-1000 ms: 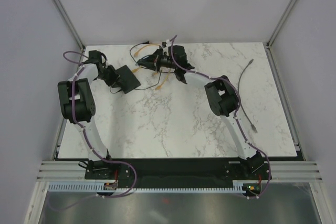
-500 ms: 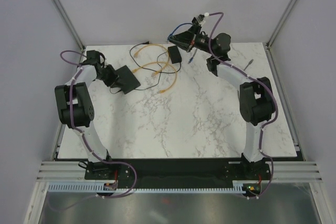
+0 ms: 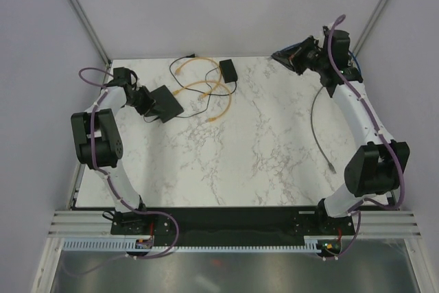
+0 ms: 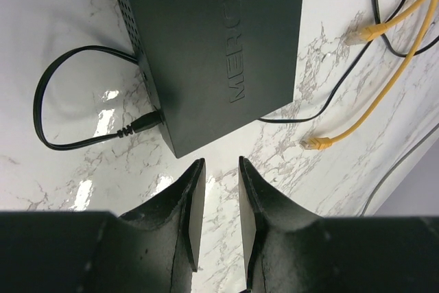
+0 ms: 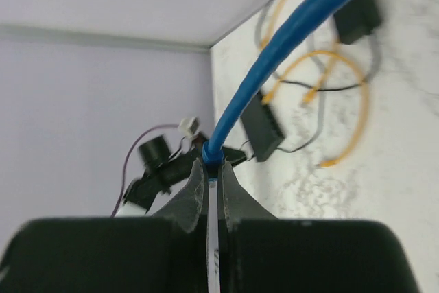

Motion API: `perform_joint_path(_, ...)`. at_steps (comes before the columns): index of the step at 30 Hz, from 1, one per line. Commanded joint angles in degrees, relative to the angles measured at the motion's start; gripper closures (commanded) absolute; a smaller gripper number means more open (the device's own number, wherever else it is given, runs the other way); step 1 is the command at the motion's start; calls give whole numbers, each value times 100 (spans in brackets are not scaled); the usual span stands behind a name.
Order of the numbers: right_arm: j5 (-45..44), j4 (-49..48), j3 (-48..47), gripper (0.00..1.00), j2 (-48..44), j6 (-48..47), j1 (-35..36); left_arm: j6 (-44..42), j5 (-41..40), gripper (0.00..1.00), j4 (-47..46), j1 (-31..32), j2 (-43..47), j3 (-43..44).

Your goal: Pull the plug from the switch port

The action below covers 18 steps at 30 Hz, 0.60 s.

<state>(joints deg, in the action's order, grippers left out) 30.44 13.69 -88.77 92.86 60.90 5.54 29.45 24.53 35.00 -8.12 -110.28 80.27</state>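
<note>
The marble (image 3: 269, 96) below my right gripper, beside the black adapter block, is bare, so next that gripper will lower the blue cable's plug onto that spot and release it.
The flat black switch box (image 3: 167, 103) lies at the table's back left, and its port cannot be made out. In the left wrist view the box (image 4: 212, 46) fills the top, with a black power cord (image 4: 140, 122) plugged into its near edge. My left gripper (image 4: 220, 164) is open just short of the box's corner, with only bare table between its fingers. My right gripper (image 3: 281, 55) hangs high over the back right, far from the box. It is shut (image 5: 214, 167) on the plug (image 5: 214, 151) of a blue cable (image 5: 295, 32).
Yellow cables (image 3: 199, 87) loop beside the box, their free plugs (image 4: 315, 143) lying on the marble. A small black adapter block (image 3: 228, 70) with a thin cord sits at the back. A grey cable (image 3: 315, 118) trails down the right side. Frame posts stand at the back corners.
My right arm has swung from beside the box up to the back right corner, carrying the blue cable's plug away with it. The left arm and the box have stayed put.
</note>
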Motion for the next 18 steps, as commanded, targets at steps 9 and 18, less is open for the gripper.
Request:
perform_joint_path(9, -1329, 925, 449, 96, 679, 238, -431, -194, 69, 66, -99, 39, 455, -47)
perform_joint_path(18, -1338, 388, 195, 87, 1804, 326, -352, -194, 69, 66, -99, 39, 455, -47)
